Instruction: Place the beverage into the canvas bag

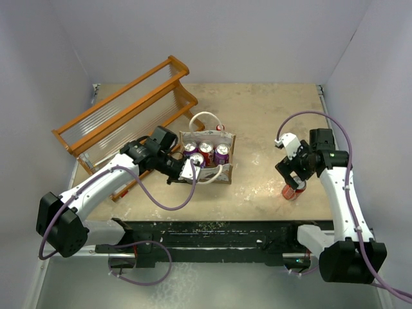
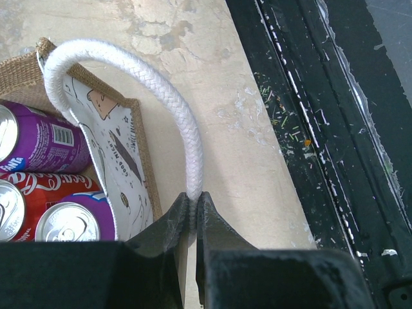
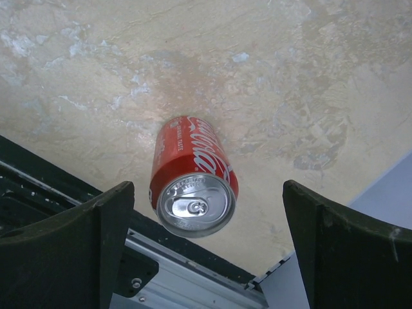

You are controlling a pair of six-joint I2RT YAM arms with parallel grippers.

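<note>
The can's silver lid is still below the fingers. My right gripper should next go down with its open fingers on both sides of the red can's upper body [image 3: 192,163] and close there.
The canvas bag [image 1: 226,149] stands mid-table, tan with a speckled white panel, holding several cans, purple and red. My left gripper [image 1: 187,171] is shut on the bag's near white rope handle [image 2: 183,122], at the bag's left front corner. The cans inside also show in the left wrist view [image 2: 38,138]. A red Coca-Cola can [image 3: 193,177] stands upright near the table's front edge at the right [image 1: 290,192]. My right gripper [image 1: 297,180] hovers just above it, wide open, fingers on either side of the can and apart from it.
An orange wooden rack [image 1: 125,112] with clear slats lies at the back left. The black front rail [image 1: 212,232] runs along the table's near edge, close to the red can. White walls enclose the table.
</note>
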